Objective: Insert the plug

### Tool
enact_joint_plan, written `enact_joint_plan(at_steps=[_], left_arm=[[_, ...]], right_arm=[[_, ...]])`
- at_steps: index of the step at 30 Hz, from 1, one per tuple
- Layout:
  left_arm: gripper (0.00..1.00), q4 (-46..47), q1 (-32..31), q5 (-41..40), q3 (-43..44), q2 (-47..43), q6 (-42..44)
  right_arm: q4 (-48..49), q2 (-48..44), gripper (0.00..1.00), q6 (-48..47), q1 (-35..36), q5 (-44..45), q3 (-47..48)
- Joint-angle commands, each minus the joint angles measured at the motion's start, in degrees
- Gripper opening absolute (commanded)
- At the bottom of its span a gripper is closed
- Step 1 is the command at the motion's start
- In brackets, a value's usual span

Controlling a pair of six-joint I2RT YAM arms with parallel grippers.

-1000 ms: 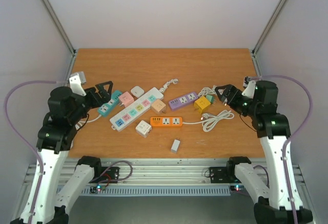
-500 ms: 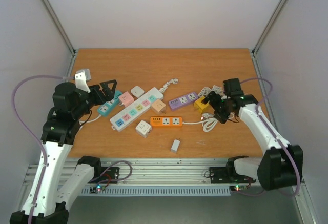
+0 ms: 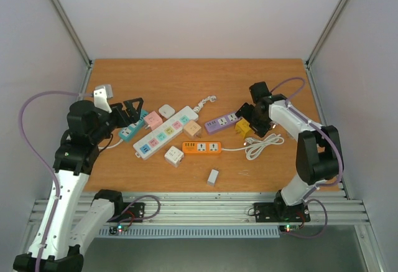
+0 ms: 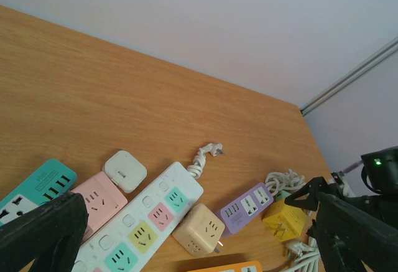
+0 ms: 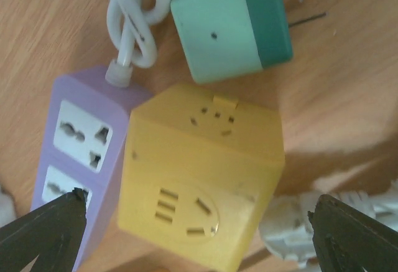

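Note:
I will next lower my right gripper's fingers around the yellow cube socket (image 3: 245,127), then close on its opposite sides.
A yellow cube socket (image 3: 245,127) lies right of centre, beside a purple power strip (image 3: 222,122). My right gripper (image 3: 252,117) hovers just above the cube, open and empty. In the right wrist view (image 5: 198,198) its fingers straddle the yellow cube (image 5: 199,178). The purple strip (image 5: 81,154) is at the left, a green plug adapter (image 5: 230,26) above and a white cord plug (image 5: 292,231) at the lower right. My left gripper (image 3: 129,111) is open and empty above a teal strip (image 3: 132,126). Its wrist view (image 4: 189,222) looks over the sockets.
A long white strip (image 3: 165,131) with coloured sockets, an orange strip (image 3: 202,148), a beige cube (image 3: 192,128), a pink block (image 3: 153,120), two small white adapters (image 3: 166,111) and a coiled white cord (image 3: 264,144) crowd the middle. A small grey adapter (image 3: 212,177) lies near the front edge.
My right arm has swung left and away from me, from the table's right side to above the yellow cube. The left arm has barely moved.

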Motion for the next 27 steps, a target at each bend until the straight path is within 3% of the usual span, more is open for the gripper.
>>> enact_joint_plan(at_steps=[1,13,16,19,23,27], left_arm=[[0.99,4.28,0.44,1.38,-0.79,0.40,0.27],[0.99,4.60,0.78,2.33,-1.20,1.58,-0.36],[0.99,4.64,0.77,2.51,-1.20,2.08,-0.39],[0.99,4.81,0.79,3.37,-1.05,3.20,-0.51],[1.00,5.95,0.79,9.29,-0.35,5.29,-0.47],[0.99,3.80,0.71,7.84,0.68,6.44,-1.69]], right_arm=[[-2.06,3.12,0.98,-2.26,0.16,6.07,2.82],[-2.02,10.11,0.98,-4.64,0.72,3.05,6.00],[-1.95,10.38,0.93,-3.66,1.06,2.92,5.51],[-0.26,8.04,0.81,-2.62,1.44,3.55,3.73],[2.08,4.16,0.68,-2.13,1.53,2.84,1.52],[5.01,-0.91,0.66,-1.87,1.53,1.67,-1.07]])
